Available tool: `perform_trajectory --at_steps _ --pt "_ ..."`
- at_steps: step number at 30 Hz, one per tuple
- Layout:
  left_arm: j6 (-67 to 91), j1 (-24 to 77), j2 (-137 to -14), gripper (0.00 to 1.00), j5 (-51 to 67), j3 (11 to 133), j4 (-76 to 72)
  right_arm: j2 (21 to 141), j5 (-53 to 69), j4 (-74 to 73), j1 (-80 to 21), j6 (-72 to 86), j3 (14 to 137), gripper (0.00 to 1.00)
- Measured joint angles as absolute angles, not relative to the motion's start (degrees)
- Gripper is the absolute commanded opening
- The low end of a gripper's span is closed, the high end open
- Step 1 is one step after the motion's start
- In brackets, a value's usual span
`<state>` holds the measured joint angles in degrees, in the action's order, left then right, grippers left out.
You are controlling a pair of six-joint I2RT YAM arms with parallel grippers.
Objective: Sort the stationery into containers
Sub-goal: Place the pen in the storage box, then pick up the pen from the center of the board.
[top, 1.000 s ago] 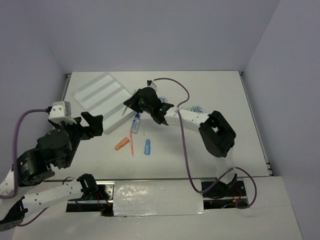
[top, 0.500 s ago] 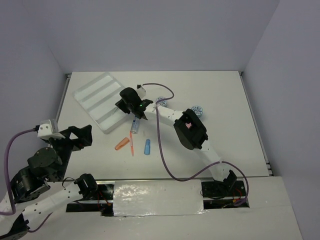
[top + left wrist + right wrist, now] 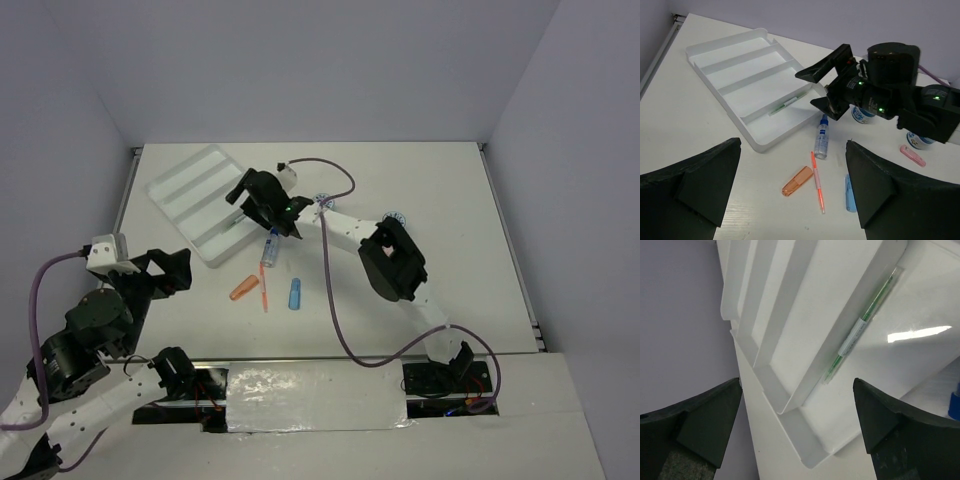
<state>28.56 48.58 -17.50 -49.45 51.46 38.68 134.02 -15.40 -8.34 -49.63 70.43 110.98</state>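
I will next move my left gripper across and down onto the orange pen's middle [image 3: 264, 289]. The pen's middle is outside the tray [image 3: 188, 186], below my gripper and to its right in the top view.
The white tray [image 3: 188, 186] [image 3: 740, 70] [image 3: 805, 305] lies at the back left. A grey-green pen [image 3: 787, 103] [image 3: 860, 330] rests in its compartment nearest the table's middle, along the divider. My right gripper [image 3: 243, 205] [image 3: 822, 85] [image 3: 796, 382] hovers open over that end of the tray, holding nothing. On the table lie a blue-capped bottle [image 3: 271, 247] [image 3: 821, 140], an orange cap [image 3: 243, 289] [image 3: 797, 181], an orange pen [image 3: 263, 290] [image 3: 817, 182] and a blue cap [image 3: 295, 293] [image 3: 850, 192]. My left gripper [image 3: 175, 268] [image 3: 792, 145] is open, raised near the front left.
Two round patterned pots [image 3: 322, 200] [image 3: 395, 216] [image 3: 860, 114] stand behind the right arm. A pink cap [image 3: 912, 155] lies beside the farther pot. The right arm's purple cable [image 3: 335, 290] loops over the table's middle.
My right gripper has opened and let go of the grey-green pen, which now lies in the tray. The left arm has shifted slightly.
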Motion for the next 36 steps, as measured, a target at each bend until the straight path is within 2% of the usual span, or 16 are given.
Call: perform_trajectory --at_steps 3,9,14,18,19,25,29,33,36 --pt "28.6 48.49 -17.56 0.99 -49.3 51.44 38.7 127.28 -16.34 -6.87 -49.67 65.87 104.27 1.0" --pt "32.21 48.36 -21.34 0.99 -47.2 51.64 39.64 104.49 -19.22 -4.95 -50.02 54.13 87.11 0.99" --pt "40.32 48.25 -33.52 0.92 -40.07 49.93 39.68 89.1 -21.39 -7.94 -50.13 44.71 78.74 0.95" --pt "45.91 48.27 -50.24 0.91 -33.65 47.83 38.06 84.2 -24.12 -15.53 -50.17 39.81 74.3 0.79" --pt "47.07 48.27 -53.76 0.9 -32.45 47.2 37.34 83.55 -24.82 -17.69 -50.17 38.98 72.88 0.78" --pt "53.52 48.58 -65.3 0.83 -28.08 44.58 36.49 75.88 -25.71 -24.62 -50.22 36.07 61.3 0.78" --pt "56.25 48.58 -68.77 0.76 -26.63 44.12 34.5 71.79 -24.73 -24.97 -50.15 34.65 59.64 0.78" --pt "57.65 48.58 -73.14 0.75 -25.8 44.12 32.56 70.89 -23.59 -24.03 -50.11 33.56 59.16 0.78" --pt "58.37 48.53 -76.44 0.65 -25.67 44.25 31.77 70.87 -22.94 -23.42 -50.11 33.06 57.45 0.78"
